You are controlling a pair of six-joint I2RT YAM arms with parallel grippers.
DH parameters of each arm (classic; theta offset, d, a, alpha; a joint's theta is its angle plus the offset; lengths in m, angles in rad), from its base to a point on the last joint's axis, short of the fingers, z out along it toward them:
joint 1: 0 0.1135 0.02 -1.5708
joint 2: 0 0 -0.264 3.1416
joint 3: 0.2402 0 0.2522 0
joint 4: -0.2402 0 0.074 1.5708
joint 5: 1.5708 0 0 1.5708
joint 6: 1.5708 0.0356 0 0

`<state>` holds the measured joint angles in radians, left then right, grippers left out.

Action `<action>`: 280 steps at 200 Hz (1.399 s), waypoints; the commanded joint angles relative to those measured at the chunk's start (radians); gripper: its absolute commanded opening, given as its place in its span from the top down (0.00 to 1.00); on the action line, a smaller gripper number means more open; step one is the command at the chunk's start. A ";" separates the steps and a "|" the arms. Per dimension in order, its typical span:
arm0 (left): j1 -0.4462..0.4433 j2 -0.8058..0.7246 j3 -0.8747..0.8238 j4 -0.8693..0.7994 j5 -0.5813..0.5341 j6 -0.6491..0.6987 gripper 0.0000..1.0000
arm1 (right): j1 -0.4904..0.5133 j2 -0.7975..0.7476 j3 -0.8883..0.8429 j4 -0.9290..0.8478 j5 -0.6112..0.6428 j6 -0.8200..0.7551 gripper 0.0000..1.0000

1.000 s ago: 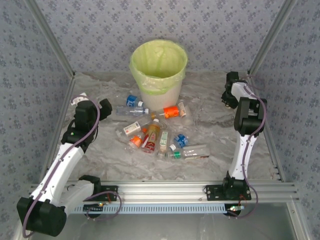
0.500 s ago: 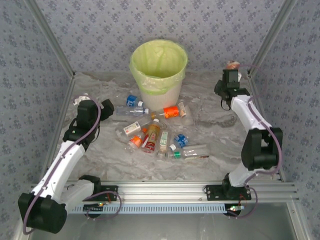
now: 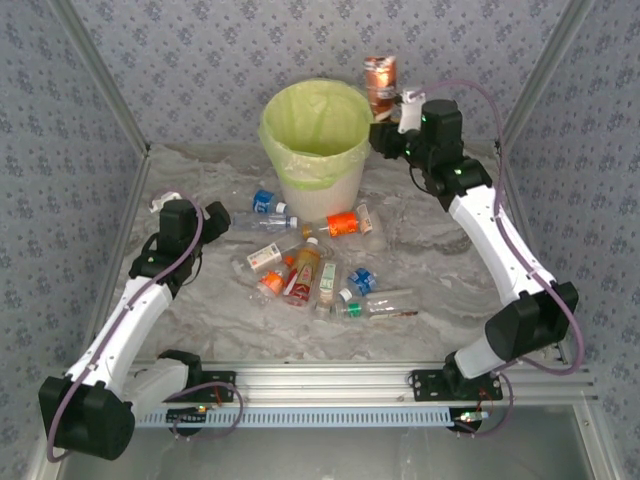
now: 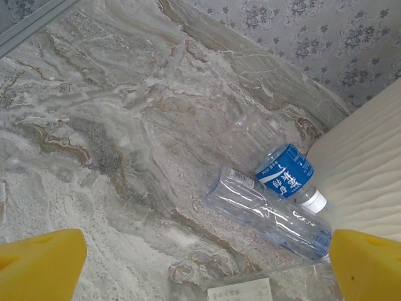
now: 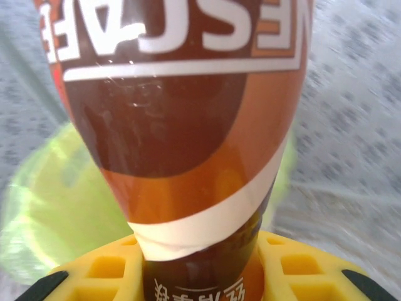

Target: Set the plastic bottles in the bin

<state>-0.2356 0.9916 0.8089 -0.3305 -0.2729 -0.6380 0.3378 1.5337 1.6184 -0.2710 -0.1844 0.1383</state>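
Observation:
I should next move my right gripper sideways over the bin's opening (image 3: 315, 118) and let go of the orange labelled bottle (image 3: 380, 86), because that opening is beside it, toward my left gripper.
My right gripper (image 3: 392, 122) is shut on a brown and orange labelled bottle (image 3: 380, 86), held by its neck in the air just right of the bin's rim. In the right wrist view this bottle (image 5: 182, 113) stands between the yellow fingers (image 5: 103, 273) of my right gripper (image 5: 200, 279). The bin (image 3: 318, 135) is white with a yellow-green bag. Several plastic bottles (image 3: 310, 270) lie in front of it. My left gripper (image 3: 212, 214) is open, low at the left, facing a clear bottle (image 4: 269, 213) and a blue-labelled bottle (image 4: 285, 172) beside the bin's wall (image 4: 369, 169).
An orange-labelled bottle (image 3: 343, 223) lies close to the bin's foot. A green-capped clear bottle (image 3: 380, 303) is nearest the front. A metal rail (image 3: 330, 380) runs along the near edge. Patterned walls close in the back and both sides.
The right arm has swung from the back right corner up and leftward to the bin's rim, carrying the brown bottle. The left arm has hardly moved.

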 commanded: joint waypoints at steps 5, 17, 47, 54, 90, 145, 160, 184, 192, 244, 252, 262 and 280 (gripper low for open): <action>0.007 0.005 0.060 -0.039 0.018 -0.012 0.01 | 0.032 0.109 0.139 -0.111 -0.089 -0.093 0.86; 0.007 0.003 0.065 -0.058 0.017 -0.009 0.01 | 0.054 0.164 0.206 -0.159 -0.096 -0.103 0.83; 0.007 -0.012 0.061 -0.088 0.008 -0.006 0.01 | 0.101 0.299 0.391 -0.306 -0.049 -0.114 0.78; 0.007 -0.017 0.059 -0.091 0.008 -0.005 0.01 | 0.111 0.327 0.426 -0.325 -0.034 -0.115 0.77; 0.007 -0.027 0.050 -0.107 0.005 -0.006 0.00 | 0.144 0.400 0.533 -0.415 0.016 -0.101 0.58; 0.007 0.003 0.056 -0.109 0.030 -0.003 0.01 | 0.152 0.309 0.507 -0.400 0.096 -0.052 0.28; 0.007 0.018 0.059 -0.093 0.065 0.021 0.01 | 0.152 0.240 0.428 -0.351 0.117 -0.034 0.25; 0.007 0.071 0.085 -0.096 0.106 0.072 0.00 | 0.151 0.079 0.216 -0.207 0.194 -0.005 0.17; 0.008 0.100 0.104 -0.110 0.115 0.088 0.00 | 0.148 0.016 0.130 -0.148 0.232 0.005 0.13; 0.007 0.246 0.178 -0.141 0.227 0.141 0.01 | 0.089 -0.315 -0.307 0.025 0.305 0.045 0.00; 0.007 0.253 0.172 -0.142 0.248 0.145 0.00 | 0.080 -0.346 -0.342 -0.007 0.317 0.054 0.00; 0.007 0.259 0.155 -0.129 0.296 0.166 0.00 | 0.071 -0.375 -0.377 -0.057 0.331 0.064 0.00; -0.003 0.290 0.119 -0.089 0.446 0.236 0.01 | 0.064 -0.428 -0.457 -0.101 0.359 0.073 0.00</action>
<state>-0.2344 1.2545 0.9531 -0.4454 -0.0132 -0.4942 0.4103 1.1599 1.2476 -0.3202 0.1127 0.1753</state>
